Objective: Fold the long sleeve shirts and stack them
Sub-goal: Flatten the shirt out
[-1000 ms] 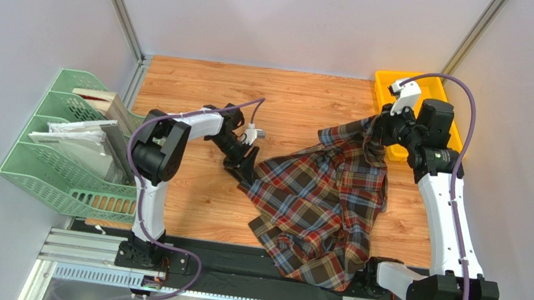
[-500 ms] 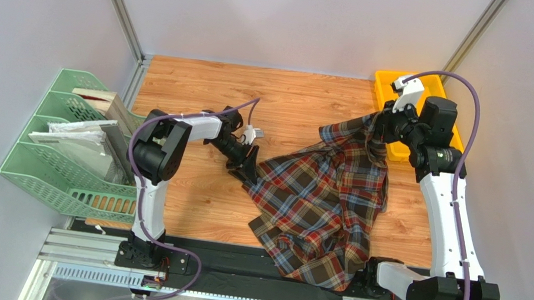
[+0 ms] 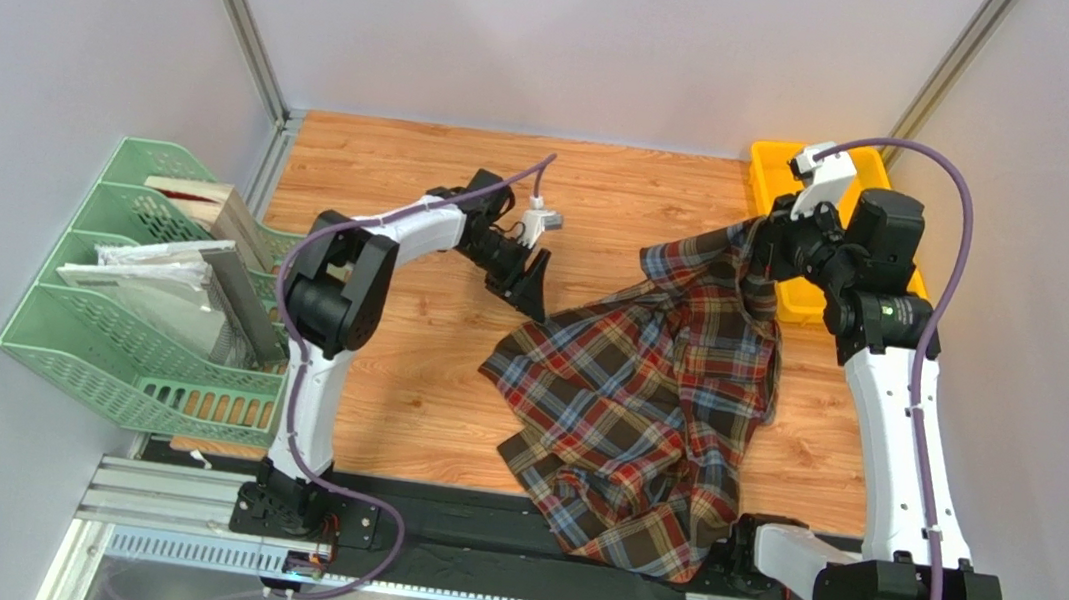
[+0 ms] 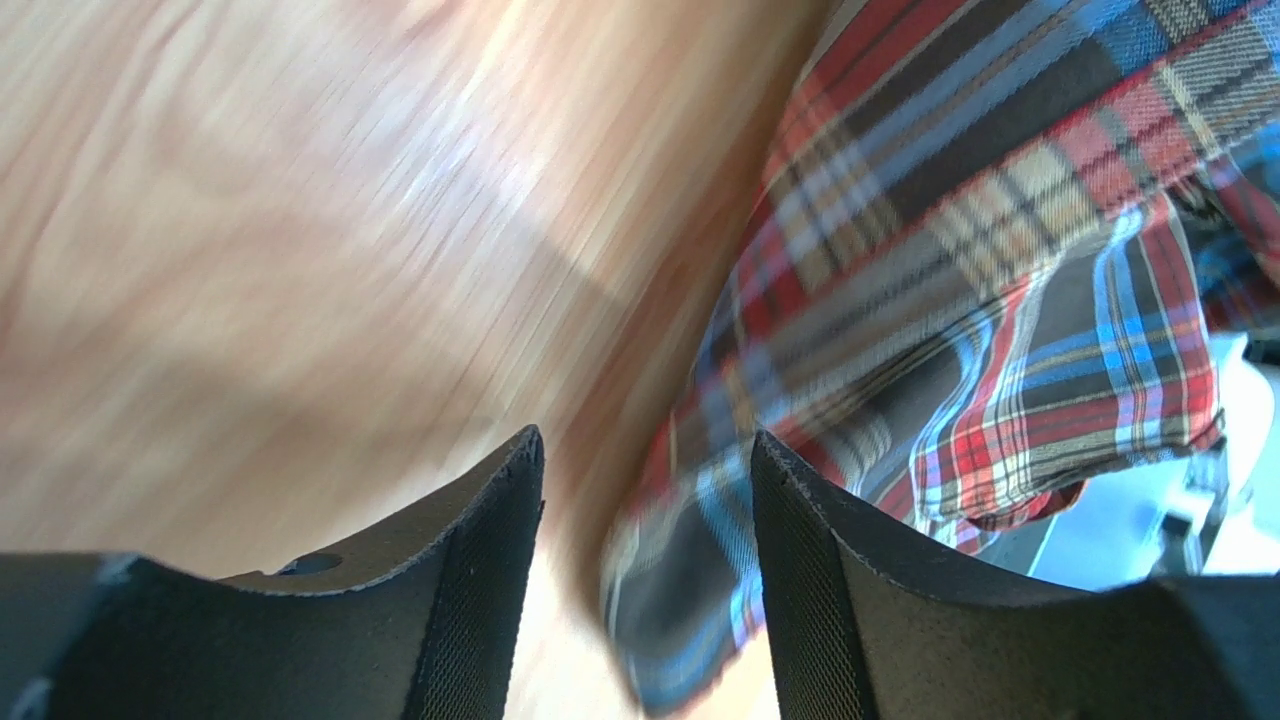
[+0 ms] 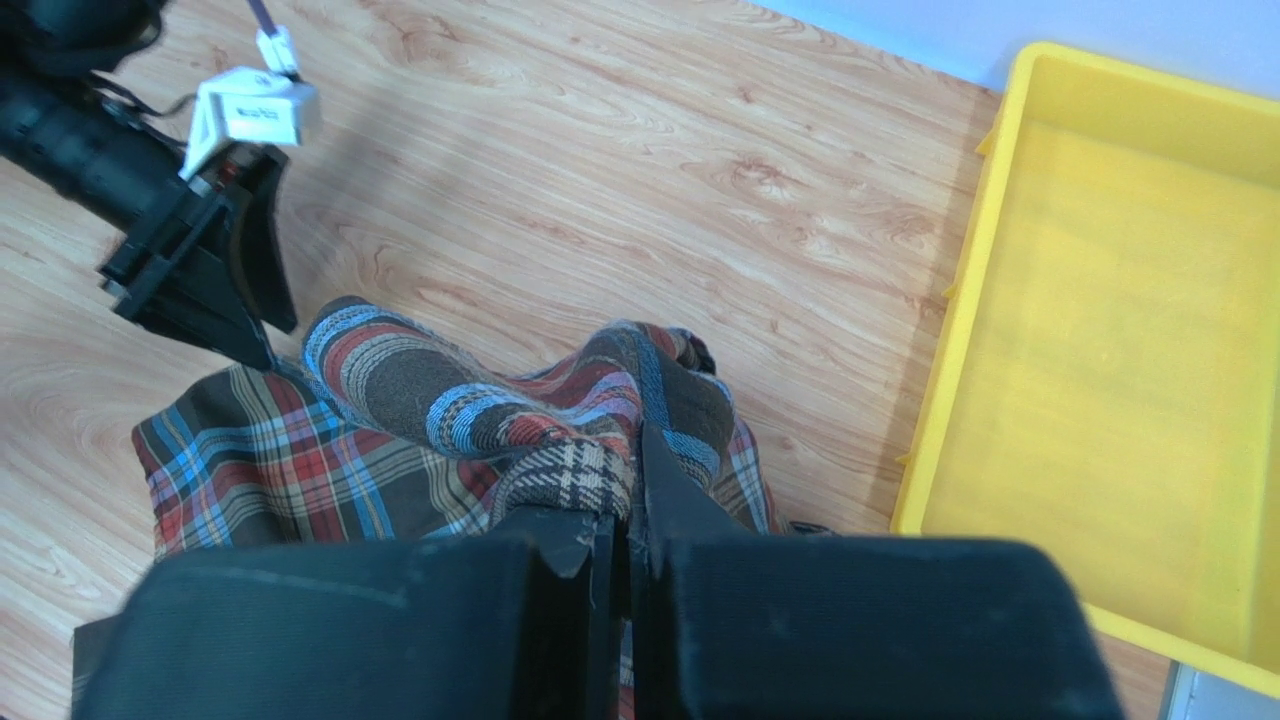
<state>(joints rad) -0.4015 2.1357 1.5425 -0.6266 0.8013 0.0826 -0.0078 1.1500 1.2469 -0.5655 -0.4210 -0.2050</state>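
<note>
My left gripper has the edge just past its fingers, so next it needs to ease back toward the base to close on the shirt's edge by its rack-side corner point(image 3: 524, 340) point(image 4: 694, 548).
The plaid long sleeve shirt point(image 3: 642, 403) lies crumpled on the right half of the wooden table, and its near hem hangs over the front edge. My right gripper point(image 3: 768, 254) is shut on a bunched fold at the shirt's far end point(image 5: 571, 450) and holds it lifted off the table. My left gripper point(image 3: 529, 285) hovers open just beyond the shirt's left corner. Nothing is between its fingers point(image 4: 481, 585). The left wrist view is blurred by motion, and the shirt point(image 4: 992, 225) fills its right side. My left gripper point(image 5: 226, 293) also shows in the right wrist view.
A yellow bin point(image 3: 779, 170) stands at the far right, close behind my right gripper; it also shows as the yellow bin point(image 5: 1112, 345) in the right wrist view. A green file rack point(image 3: 114, 328) holding papers and a board stands along the table's left edge.
My left gripper has drawn back from the shirt's left corner, up and toward the far side. That corner has dropped flat on the table. My right gripper has shifted slightly, still gripping.
</note>
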